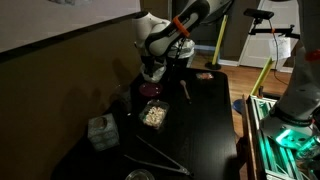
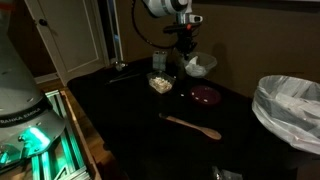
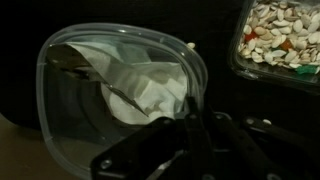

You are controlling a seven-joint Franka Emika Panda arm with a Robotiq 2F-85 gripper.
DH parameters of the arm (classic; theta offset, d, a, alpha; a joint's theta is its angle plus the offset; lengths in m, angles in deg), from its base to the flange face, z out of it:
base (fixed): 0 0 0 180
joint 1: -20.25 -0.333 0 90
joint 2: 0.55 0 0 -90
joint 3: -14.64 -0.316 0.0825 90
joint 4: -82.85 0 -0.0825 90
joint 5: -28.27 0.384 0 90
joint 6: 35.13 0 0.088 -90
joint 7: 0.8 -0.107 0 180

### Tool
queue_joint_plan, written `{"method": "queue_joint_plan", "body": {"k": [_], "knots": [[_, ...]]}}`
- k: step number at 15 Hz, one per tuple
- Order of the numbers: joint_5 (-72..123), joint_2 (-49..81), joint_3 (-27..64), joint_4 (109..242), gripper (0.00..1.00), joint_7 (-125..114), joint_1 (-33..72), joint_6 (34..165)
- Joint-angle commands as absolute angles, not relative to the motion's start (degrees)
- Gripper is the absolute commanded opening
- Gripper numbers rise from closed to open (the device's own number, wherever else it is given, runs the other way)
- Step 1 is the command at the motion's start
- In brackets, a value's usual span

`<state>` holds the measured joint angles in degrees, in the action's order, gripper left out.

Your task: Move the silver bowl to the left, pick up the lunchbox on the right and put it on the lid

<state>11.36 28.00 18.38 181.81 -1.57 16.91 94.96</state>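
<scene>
The round reddish lid (image 2: 205, 95) is below my gripper and outward, so my gripper should next go down and outward to set the lunchbox (image 2: 198, 67) there and let go of the lunchbox's near rim.
The lunchbox (image 3: 110, 85) is a clear, pale, rounded container with white paper inside. It fills the left of the wrist view. My gripper (image 3: 190, 108) is shut on its near rim. In both exterior views the gripper (image 2: 186, 50) (image 1: 152, 68) hangs over the dark table with the lunchbox (image 2: 198, 67) under it. The round reddish lid (image 2: 205, 95) (image 1: 150, 90) lies flat on the table close beside it. A small shiny round vessel (image 2: 118, 66) stands at the table's end. It is too dark to tell whether it is the silver bowl.
A square tray of light crumbly food (image 2: 160, 83) (image 1: 153, 114) (image 3: 285, 35) sits next to the lunchbox. A wooden spoon (image 2: 192, 126) (image 1: 183, 88) lies on the table. A tissue box (image 1: 102, 131) stands near the table's edge. A white-bagged bin (image 2: 290, 105) stands off the table.
</scene>
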Motion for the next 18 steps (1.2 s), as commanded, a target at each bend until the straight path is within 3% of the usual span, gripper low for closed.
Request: {"method": "queue_joint_plan", "body": {"k": [1,7,12,18], "knots": [[13.12,35.28,18.02,173.22,0.01,-1.08,17.79,91.23],[14.74,48.42,18.23,155.09,0.01,3.62,20.59,75.13],[15.63,58.09,18.05,141.74,0.01,5.01,21.55,72.78],[15.77,63.91,17.94,135.0,0.01,4.47,20.2,72.78]]}}
